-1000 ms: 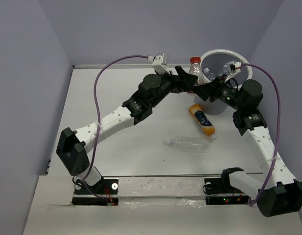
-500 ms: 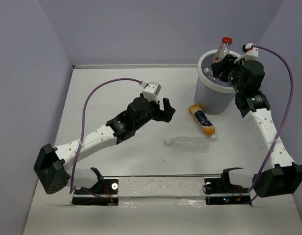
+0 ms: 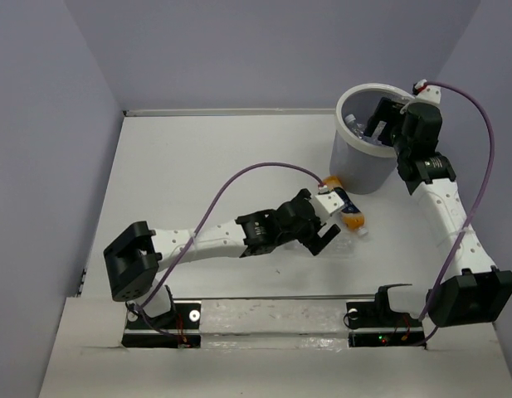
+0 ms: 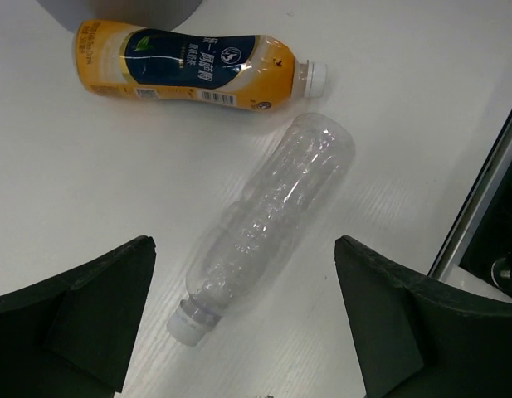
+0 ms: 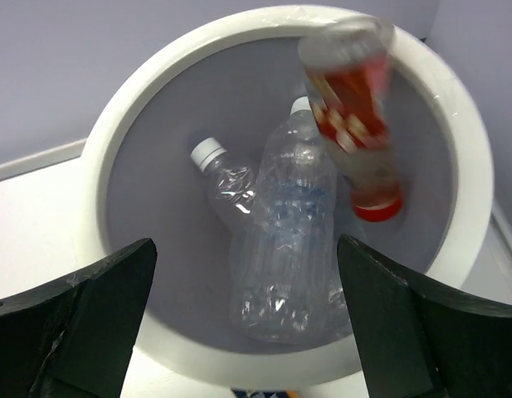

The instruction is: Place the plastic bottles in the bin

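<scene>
The clear bottle's shoulder [image 4: 216,282] beside the white cap [image 4: 189,326] is at the end that lies below, between the open fingers, so my left gripper will move down onto it next.
A clear plastic bottle [image 4: 272,224] lies on the table, white cap [image 4: 189,326] toward the wrist camera. My left gripper [image 4: 243,315] hangs open above its cap end, one finger on each side, not touching. Just beyond lies the orange bottle [image 4: 189,65] with a blue label, also seen from above [image 3: 351,217]. My right gripper [image 5: 247,315] stands open over the bin [image 5: 114,141]. Inside the bin lie two clear bottles [image 5: 285,249]. The red-capped bottle [image 5: 355,124] is blurred, cap down, against the far inner wall, free of the fingers.
The bin [image 3: 355,170] stands at the table's far right, close to the right wall. The orange bottle lies right against its base. A dark rail [image 4: 480,199] runs along the near table edge beside the clear bottle.
My right gripper carried the red-capped bottle up over the bin and opened; the bottle now drops inside. My left arm swung back from the bin and down over the clear bottle.
</scene>
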Motion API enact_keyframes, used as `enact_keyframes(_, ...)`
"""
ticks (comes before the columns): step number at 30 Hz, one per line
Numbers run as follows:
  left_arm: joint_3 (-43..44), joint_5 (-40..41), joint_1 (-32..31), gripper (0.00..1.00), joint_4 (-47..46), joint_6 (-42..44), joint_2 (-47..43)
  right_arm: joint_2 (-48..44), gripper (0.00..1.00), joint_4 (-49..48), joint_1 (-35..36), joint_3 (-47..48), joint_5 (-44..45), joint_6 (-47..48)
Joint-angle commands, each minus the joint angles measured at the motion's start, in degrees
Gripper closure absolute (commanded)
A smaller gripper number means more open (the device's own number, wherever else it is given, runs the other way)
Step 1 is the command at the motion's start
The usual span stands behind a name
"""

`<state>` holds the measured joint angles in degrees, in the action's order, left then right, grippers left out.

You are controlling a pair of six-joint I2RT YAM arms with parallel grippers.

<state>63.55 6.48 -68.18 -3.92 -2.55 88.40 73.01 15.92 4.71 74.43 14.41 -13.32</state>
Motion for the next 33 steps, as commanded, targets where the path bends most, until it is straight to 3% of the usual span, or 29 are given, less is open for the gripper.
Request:
enact_keyframes(1, 3.5, 1.2, -1.5, 0.01, 0.6, 8.6, 4.9, -5.7, 0.06, 0.7, -0.1, -0.1, -7.7, -1.6)
enact_keyframes(3, 4.6, 0.0, -1.9, 0.01, 1.4, 10.1, 7.3, -8.0, 0.07, 0.7, -0.1, -1.9, -13.8, -3.4)
enact_keyframes(7, 5.6, -2.5, -2.0, 0.01, 2.3, 11.9, 10.9, -12.4, 0.08, -0.1, -0.1, -7.1, -17.1, -4.7)
enact_keyframes(15, 6.8, 0.8, -2.0, 0.01, 4.6, 12.3, 17.7, -20.7, 0.13, -0.5, -0.1, -14.6, -30.3, -8.5)
enact_keyframes(16, 6.3, 1.2, -2.0, 0.07, 5.3, 12.1, 18.5, -21.7, 0.13, -0.5, -0.1, -16.5, -31.0, -9.1)
enact_keyframes(18, 5.5, 2.5, -2.0, 0.08, 5.1, 11.9, 18.9, -22.3, 0.13, -0.9, -0.1, -18.7, -30.4, -9.3)
enact_keyframes(24, 2.4, 4.0, -2.0, 0.38, 5.5, 9.9, 17.5, -26.0, 0.13, -1.0, -0.1, -22.0, -29.2, -10.0)
enact_keyframes(33, -6.1, 5.6, -2.0, 0.50, 4.4, 2.9, 1.7, -32.3, 0.11, 0.0, -0.1, -26.4, -33.1, -11.2)
